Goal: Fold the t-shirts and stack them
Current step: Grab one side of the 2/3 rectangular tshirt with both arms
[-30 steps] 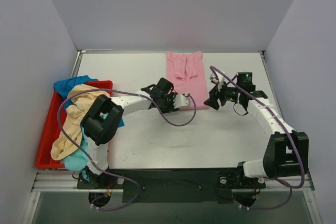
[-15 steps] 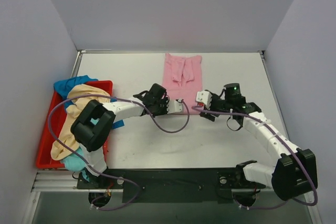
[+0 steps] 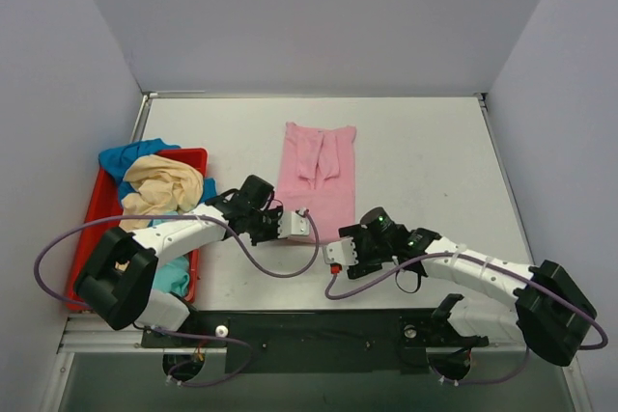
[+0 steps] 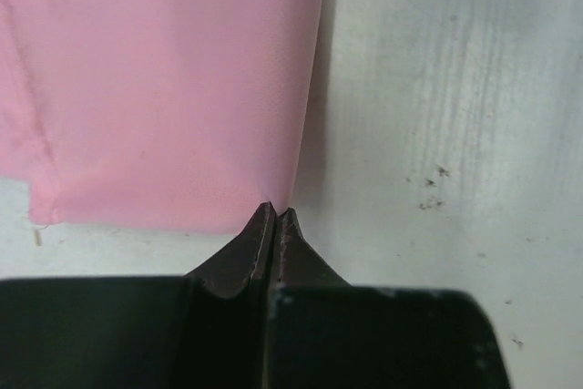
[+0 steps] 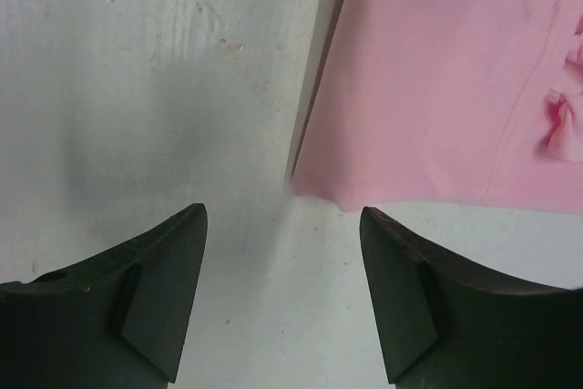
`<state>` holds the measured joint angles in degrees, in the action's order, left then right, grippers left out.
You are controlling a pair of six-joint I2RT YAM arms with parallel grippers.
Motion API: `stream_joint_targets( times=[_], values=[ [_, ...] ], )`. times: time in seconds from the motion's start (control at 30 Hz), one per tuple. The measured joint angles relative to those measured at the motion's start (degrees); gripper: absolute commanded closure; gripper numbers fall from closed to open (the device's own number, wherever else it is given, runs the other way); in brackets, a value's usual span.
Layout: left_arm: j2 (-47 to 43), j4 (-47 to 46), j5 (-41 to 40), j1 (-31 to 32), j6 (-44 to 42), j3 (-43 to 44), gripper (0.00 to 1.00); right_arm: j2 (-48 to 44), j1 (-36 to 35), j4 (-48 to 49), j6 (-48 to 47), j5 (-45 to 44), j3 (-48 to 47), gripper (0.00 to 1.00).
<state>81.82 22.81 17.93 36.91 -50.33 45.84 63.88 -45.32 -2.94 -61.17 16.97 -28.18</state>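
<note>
My right gripper eases its open fingers outward around the pink t-shirt's near corner [image 5: 310, 184] next and closes them, since that corner lies just outward, still untouched.
The light pink t-shirt [image 3: 317, 173] lies as a long folded strip in the middle of the table. My left gripper [image 3: 297, 226] is shut on its near left corner. In the left wrist view the closed tips [image 4: 276, 216] pinch the edge of the pink cloth [image 4: 164, 88]. My right gripper [image 3: 335, 251] is open and empty on the table by the shirt's near right corner. In the right wrist view that gripper [image 5: 281, 216] has the pink corner [image 5: 437, 88] just ahead of it, untouched. Cream-yellow [image 3: 159, 185], blue [image 3: 126, 156] and teal [image 3: 170, 277] t-shirts are piled at the left.
The pile lies in a red plastic tray [image 3: 85, 258] at the table's left edge. Purple cables loop from both arms over the near table. Grey walls enclose the back and both sides.
The pink t-shirt has slid toward the near edge and slightly left, pulled by my left gripper. My right arm swung down and left, to the shirt's near right corner.
</note>
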Motion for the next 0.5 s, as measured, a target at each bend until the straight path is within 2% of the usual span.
stream_joint_targets(
  times=[0.17,0.37,0.43,0.5],
  values=[
    [-0.02,1.33,1.77,0.00,0.24,-1.62,1.00,8.72,-0.48,5.44,0.15,-3.74,-0.13,0.39],
    [-0.02,1.29,2.36,-0.15,0.50,-1.62,1.00,11.19,-0.48,9.53,0.22,-4.33,-1.18,0.42],
    [-0.02,1.29,2.49,-0.22,0.55,-1.62,1.00,11.47,-0.48,9.53,0.22,-4.28,-1.18,0.52],
    [0.00,1.31,2.51,-0.28,0.57,-1.62,1.00,11.80,-0.48,9.35,0.15,-4.26,-1.18,0.67]
  ],
)
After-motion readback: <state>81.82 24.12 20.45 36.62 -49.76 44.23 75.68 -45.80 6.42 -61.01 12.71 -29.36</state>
